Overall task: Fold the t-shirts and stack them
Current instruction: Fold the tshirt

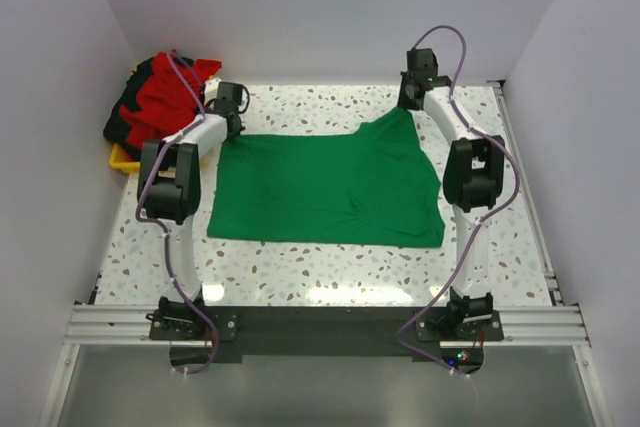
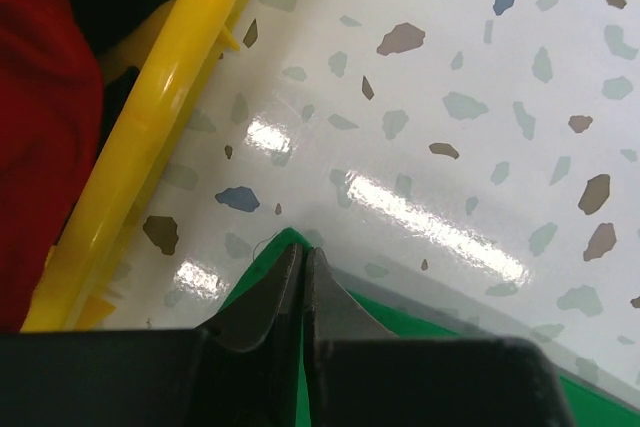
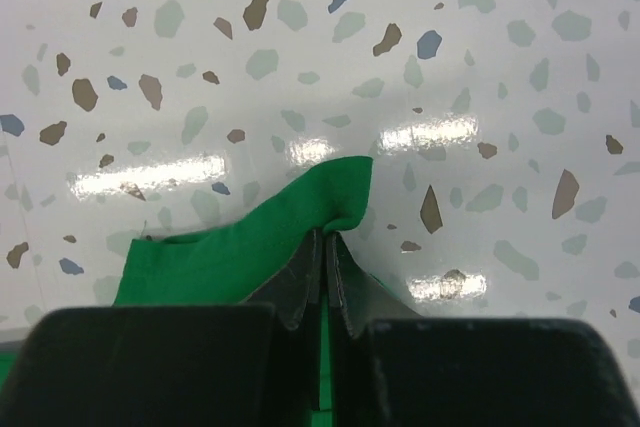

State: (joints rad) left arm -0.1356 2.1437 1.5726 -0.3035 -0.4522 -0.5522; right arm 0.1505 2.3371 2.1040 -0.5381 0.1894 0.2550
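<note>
The green part at the bin-side edge's middle (image 1: 222, 188) lies back of my left gripper, so my gripper will next pull the held corner of the t-shirt back and release it over there.
A green t-shirt (image 1: 325, 189) lies spread across the middle of the speckled table. My left gripper (image 1: 232, 127) is shut on its far left corner (image 2: 270, 257), low over the table next to the yellow bin. My right gripper (image 1: 410, 102) is shut on its far right corner (image 3: 335, 202), which bunches up over the fingertips. A pile of red and black t-shirts (image 1: 160, 97) fills the yellow bin (image 1: 124, 161) at the far left.
The yellow bin's rim (image 2: 150, 137) runs close beside my left gripper, with red cloth (image 2: 40, 127) inside it. White walls enclose the table on three sides. A metal rail (image 1: 320, 325) runs along the near edge.
</note>
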